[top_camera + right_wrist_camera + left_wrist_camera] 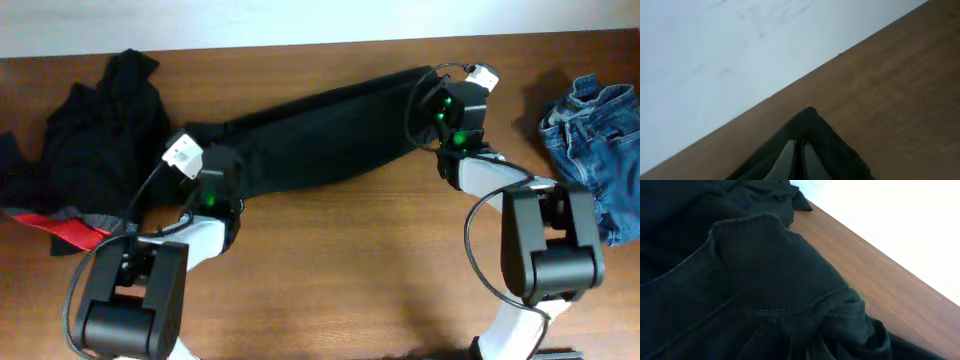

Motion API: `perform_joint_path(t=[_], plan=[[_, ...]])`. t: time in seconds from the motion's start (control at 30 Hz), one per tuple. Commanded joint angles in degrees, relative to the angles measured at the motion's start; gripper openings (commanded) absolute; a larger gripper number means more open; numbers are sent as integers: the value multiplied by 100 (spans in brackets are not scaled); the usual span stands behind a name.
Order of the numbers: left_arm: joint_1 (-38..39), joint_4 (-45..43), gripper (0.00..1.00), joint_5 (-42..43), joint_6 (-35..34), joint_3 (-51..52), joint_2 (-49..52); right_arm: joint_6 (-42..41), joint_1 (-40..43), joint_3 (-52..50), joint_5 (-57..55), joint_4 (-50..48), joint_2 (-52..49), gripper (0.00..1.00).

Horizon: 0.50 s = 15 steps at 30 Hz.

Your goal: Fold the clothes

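The black cloth goes toward the garment heap in my left gripper next, then outward to open, as it bunches at my fingers while its far corner is held.
Long black trousers (pixel 320 135) are held up stretched slantwise above the table between my two grippers. My left gripper (pixel 222 165) is at their lower left end. In the left wrist view the black cloth (pixel 765 270) fills the left and lower part of the frame and bunches at the bottom, partly hiding the fingers. My right gripper (pixel 440 88) is at their far right end. In the right wrist view its fingers (pixel 801 146) are pressed together on a corner of the black cloth (pixel 822 127).
A heap of black garments (pixel 100 140) lies at the left, one with a red-and-grey edge (pixel 70 228). Blue denim jeans (pixel 600 150) lie crumpled at the right edge. The brown table (pixel 380 260) ends at a white wall (pixel 740 50) behind.
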State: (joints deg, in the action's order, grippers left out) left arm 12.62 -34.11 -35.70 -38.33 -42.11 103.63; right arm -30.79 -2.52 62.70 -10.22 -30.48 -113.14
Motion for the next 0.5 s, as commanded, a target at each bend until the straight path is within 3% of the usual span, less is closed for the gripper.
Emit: perform_joint_path(t=[0.0,0.47], plan=[[-116,7,2,-382,109,-293,245,208,-33,450,-372,-44,-337,4],[-654,-22,2,-505,109,-527,297,205,-127,1440,-391,-44,-1381,5]])
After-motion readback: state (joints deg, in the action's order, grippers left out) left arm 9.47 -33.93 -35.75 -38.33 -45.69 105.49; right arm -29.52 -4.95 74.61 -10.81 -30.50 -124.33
